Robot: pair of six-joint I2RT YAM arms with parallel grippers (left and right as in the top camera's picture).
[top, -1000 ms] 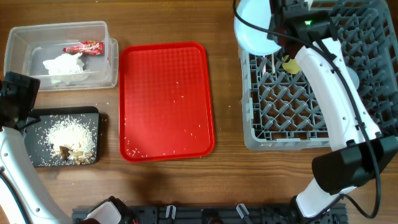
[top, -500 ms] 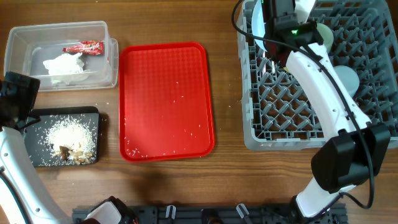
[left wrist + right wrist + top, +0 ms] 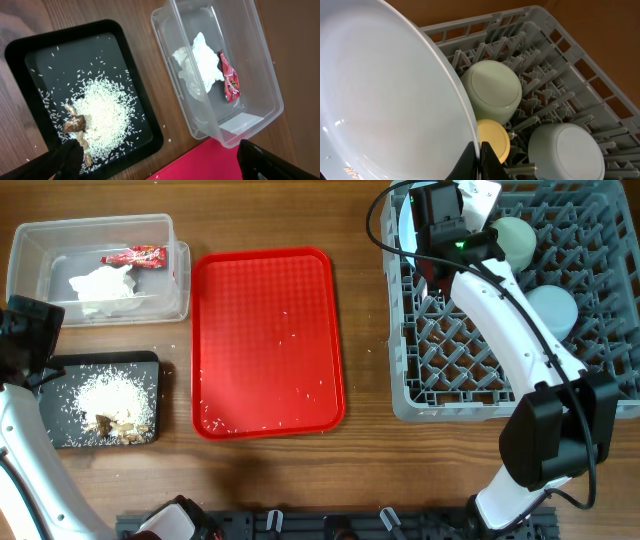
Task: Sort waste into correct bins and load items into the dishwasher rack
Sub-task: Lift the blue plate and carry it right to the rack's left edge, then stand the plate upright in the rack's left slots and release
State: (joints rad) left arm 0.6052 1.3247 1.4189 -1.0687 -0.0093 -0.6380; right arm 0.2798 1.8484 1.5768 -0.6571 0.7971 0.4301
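The plate already stands on edge at the rack's side by the red tray. Next, my right gripper should stay nearly still there and open to let go of the plate's rim.
My right gripper [image 3: 479, 162] is shut on the rim of the pale-blue plate [image 3: 385, 100], held on edge at the far left of the grey dishwasher rack [image 3: 470, 395]; the plate's edge [image 3: 403, 225] shows overhead. In the rack lie the upturned mint-green bowl [image 3: 492, 95], yellow cup [image 3: 494, 140] and pale-blue bowl [image 3: 565, 150]. The clear tub [image 3: 260, 65] holds the white napkin [image 3: 200, 67] and red wrapper [image 3: 229, 82]. The black tray [image 3: 30, 55] holds rice and brown scraps [image 3: 75, 124]. My left gripper [image 3: 160, 165] is open and empty above the black tray's corner. Spoon and fork are hidden.
The flat red serving tray [image 3: 265, 340] lies in the middle of the wooden table with a few rice grains on it. The clear tub [image 3: 95, 265] and black tray [image 3: 100, 400] sit at the left edge. The rack fills the right side.
My right gripper has carried the plate from above the rack's far-left corner down into the rack and turned it on edge. The left arm has not moved.
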